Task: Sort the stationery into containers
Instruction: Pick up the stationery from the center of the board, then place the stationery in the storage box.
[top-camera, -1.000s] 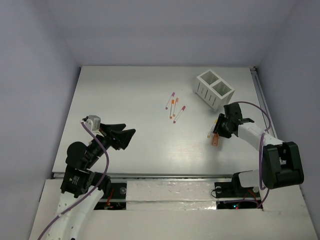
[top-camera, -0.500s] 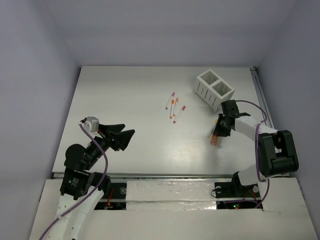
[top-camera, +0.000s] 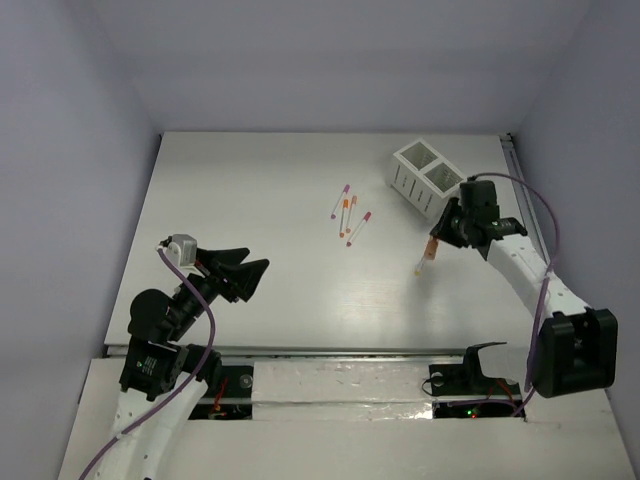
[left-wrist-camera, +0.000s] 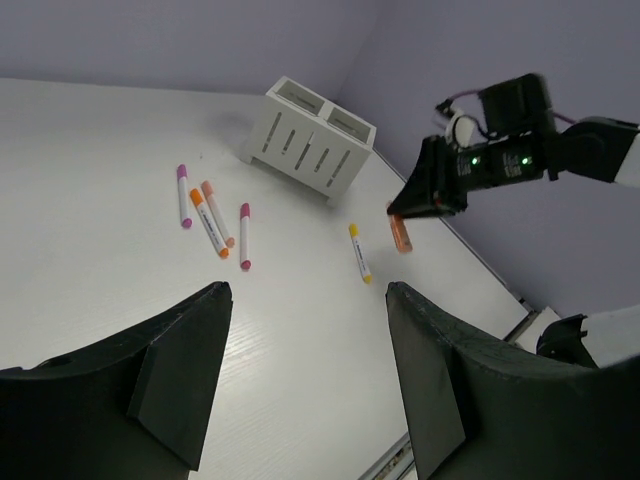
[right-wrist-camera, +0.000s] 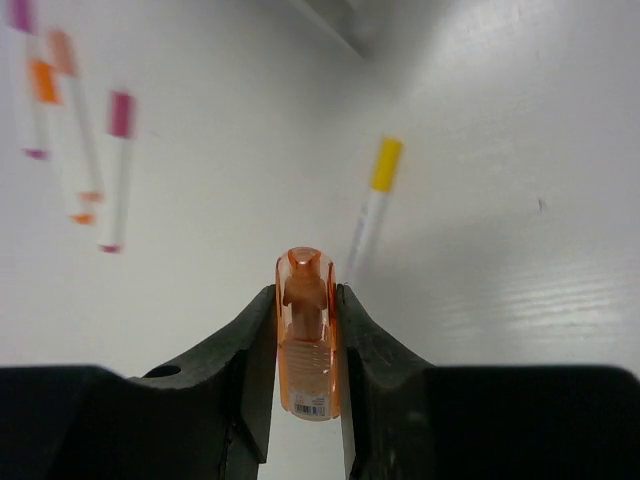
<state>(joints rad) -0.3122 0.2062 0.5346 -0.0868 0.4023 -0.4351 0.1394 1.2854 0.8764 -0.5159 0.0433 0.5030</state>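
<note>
The short orange marker needs to go outward next, carried by my right gripper over the nearer open section of the white box, and be released there.
My right gripper (top-camera: 441, 237) is shut on a short orange marker (right-wrist-camera: 307, 345) and holds it in the air just in front of the white two-compartment box (top-camera: 430, 178). The marker also shows in the top view (top-camera: 432, 247) and the left wrist view (left-wrist-camera: 400, 232). A yellow-capped pen (top-camera: 421, 264) lies on the table below it. Several pens with pink, purple and orange caps (top-camera: 347, 212) lie left of the box. My left gripper (top-camera: 240, 272) is open and empty, raised over the near left of the table. No green marker is in view.
The table's right edge has a metal rail (top-camera: 522, 190) to the right of the box. Plain walls close in the table at the back and both sides.
My right gripper has risen off the table with the orange marker and moved back toward the box. The yellow-capped pen stays on the table. The left arm has barely moved.
</note>
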